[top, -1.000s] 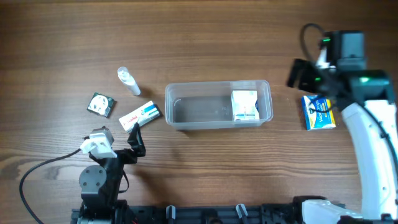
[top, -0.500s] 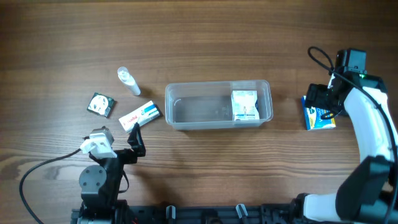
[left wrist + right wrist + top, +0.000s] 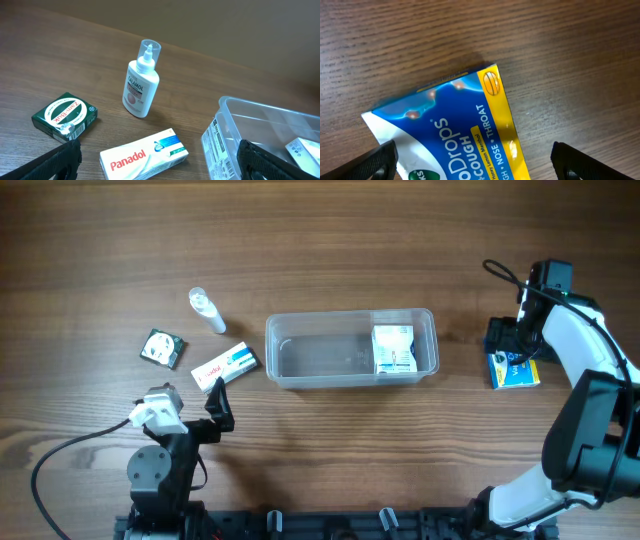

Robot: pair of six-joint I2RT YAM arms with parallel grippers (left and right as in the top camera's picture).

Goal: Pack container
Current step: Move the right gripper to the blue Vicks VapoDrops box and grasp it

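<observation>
The robot's right gripper will next move toward the container, then go down and back onto the long sides of the cough drops pack, because the pack is nearer one gripper finger.
The clear plastic container sits mid-table with a white box in its right end; its corner shows in the left wrist view. My right gripper is open, low over the blue and yellow cough drops pack, its fingers either side of the pack. My left gripper is open and empty near the front left, in front of a white Panadol box. A white Calamol bottle and a green Zam-Buk box lie beyond it.
In the overhead view the Panadol box, the bottle and the green box lie left of the container. A black cable loops at the front left.
My right arm has swung down and toward the cough drops pack, and its gripper now sits over the pack. The left arm has not moved.
</observation>
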